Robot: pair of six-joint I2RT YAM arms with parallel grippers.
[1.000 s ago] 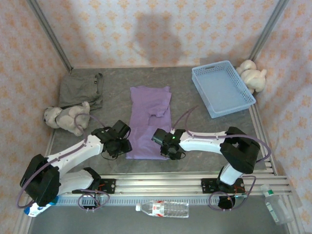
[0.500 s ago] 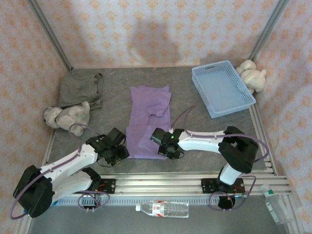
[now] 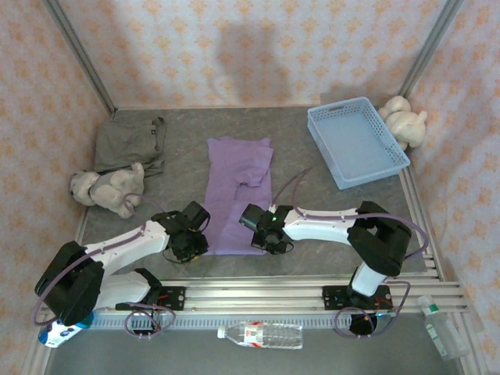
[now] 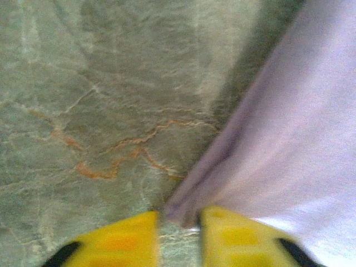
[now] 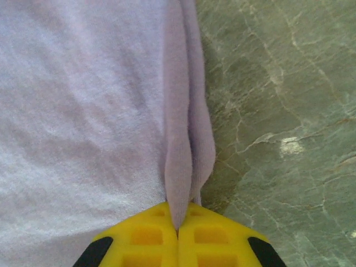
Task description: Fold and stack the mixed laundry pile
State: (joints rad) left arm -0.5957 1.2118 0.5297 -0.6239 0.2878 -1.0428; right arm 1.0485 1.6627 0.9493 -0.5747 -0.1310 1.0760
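Observation:
My right gripper holds the pinched hem. It will next lift the hem, carry it outward over the shirt to the flat shirt's collar end (image 3: 257,150) and let it go there.
The lavender T-shirt (image 3: 237,187) lies flat and long in the middle of the table, collar end far, hem end near. My right gripper (image 3: 262,239) is at its near right corner, shut on a pinched fold of the hem (image 5: 179,167). At the near left corner, my left gripper (image 3: 191,244) is low over the table. Its yellow fingers (image 4: 119,242) stand apart with the shirt's corner tip (image 4: 183,211) in the gap between them. The grey-olive garment (image 3: 130,144) lies folded at the far left of the table.
A light blue mesh basket (image 3: 355,141) sits at the far right with a plush toy (image 3: 405,121) beside it. Another plush toy (image 3: 105,187) lies at the left, just beyond my left arm. A plastic bottle (image 3: 262,336) rests in front of the arm bases.
My left gripper came down at the shirt's near left corner. The right gripper shifted slightly left with the hem, narrowing the shirt's near end.

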